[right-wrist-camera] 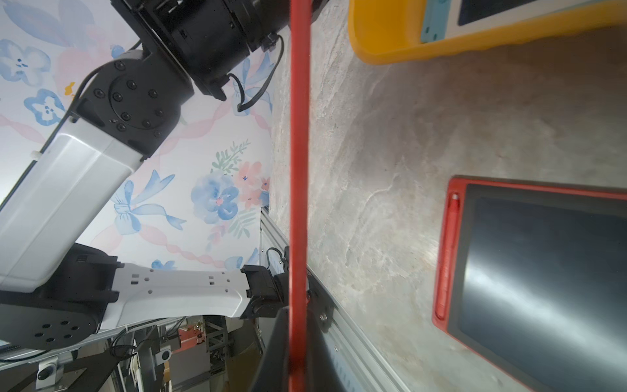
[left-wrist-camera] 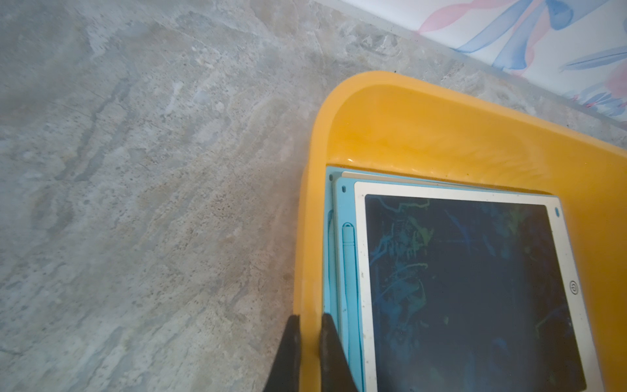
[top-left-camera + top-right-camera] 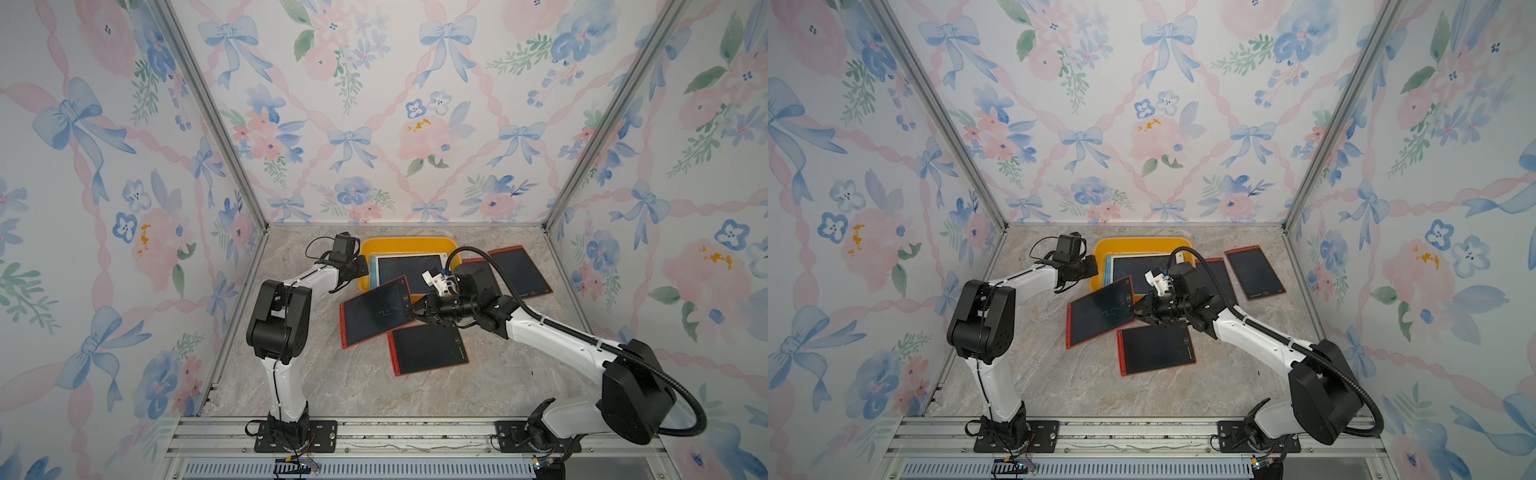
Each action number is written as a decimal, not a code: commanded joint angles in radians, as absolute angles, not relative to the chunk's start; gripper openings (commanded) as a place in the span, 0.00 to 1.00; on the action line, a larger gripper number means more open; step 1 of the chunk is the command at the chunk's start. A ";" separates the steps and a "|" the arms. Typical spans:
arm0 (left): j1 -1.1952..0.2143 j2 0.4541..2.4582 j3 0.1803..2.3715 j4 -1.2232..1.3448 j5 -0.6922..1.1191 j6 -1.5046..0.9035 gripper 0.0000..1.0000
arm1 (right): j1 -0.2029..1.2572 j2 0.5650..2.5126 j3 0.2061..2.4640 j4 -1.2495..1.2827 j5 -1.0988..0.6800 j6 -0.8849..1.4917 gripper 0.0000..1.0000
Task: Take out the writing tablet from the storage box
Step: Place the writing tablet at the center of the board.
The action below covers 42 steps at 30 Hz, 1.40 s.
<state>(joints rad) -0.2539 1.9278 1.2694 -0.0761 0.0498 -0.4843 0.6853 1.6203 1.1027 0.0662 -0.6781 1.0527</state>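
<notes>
The bare marble [image 3: 339,360] [image 1: 369,241] beside the flat red tablet is empty. My right gripper will carry the red-framed tablet back and down onto that spot next and release it.
The storage box [image 3: 399,243] [image 3: 1142,243] is a yellow-orange tub at the back of the table. A white-framed writing tablet [image 2: 468,288] [image 3: 405,268] lies on top inside it, over light blue ones [image 2: 342,271]. My left gripper [image 2: 310,325] [image 3: 363,268] is shut on the box's left rim [image 2: 305,237], one finger outside and one inside. My right gripper [image 1: 298,315] [image 3: 409,311] is shut on the edge of a red-framed writing tablet [image 3: 376,311] [image 3: 1100,311], which hangs tilted in front of the box. The right wrist view shows that tablet edge-on as a red bar [image 1: 300,169].
Another red tablet [image 3: 428,349] [image 1: 543,264] lies flat on the marble table nearer the front. Two more red tablets [image 3: 519,272] [image 3: 478,270] lie right of the box, one partly under my right arm. An aluminium rail [image 3: 374,432] runs along the front edge.
</notes>
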 commanded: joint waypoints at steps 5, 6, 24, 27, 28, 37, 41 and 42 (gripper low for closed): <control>-0.253 1.913 1.256 -0.126 0.045 -0.505 0.00 | 0.773 1.784 1.109 0.452 -0.613 1.254 0.05; -0.253 1.913 1.255 -0.126 0.045 -0.503 0.00 | 0.784 1.803 1.104 0.479 -0.609 1.273 0.06; -0.253 1.911 1.243 -0.126 0.043 -0.499 0.00 | 0.894 1.955 1.052 0.586 -0.605 1.345 0.06; -0.252 1.911 1.243 -0.126 0.045 -0.498 0.00 | 0.902 1.982 1.052 0.604 -0.608 1.352 0.06; -0.253 1.912 1.243 -0.126 0.045 -0.498 0.00 | 0.905 1.991 1.052 0.614 -0.609 1.355 0.06; -0.253 1.911 1.240 -0.126 0.044 -0.496 0.00 | 0.916 2.075 1.058 0.695 -0.637 1.411 0.10; -0.252 1.911 1.236 -0.126 0.042 -0.495 0.00 | 0.925 2.100 1.085 0.627 -0.664 1.393 0.12; -0.253 1.912 1.235 -0.126 0.042 -0.495 0.00 | 0.926 2.111 1.089 0.632 -0.674 1.399 0.13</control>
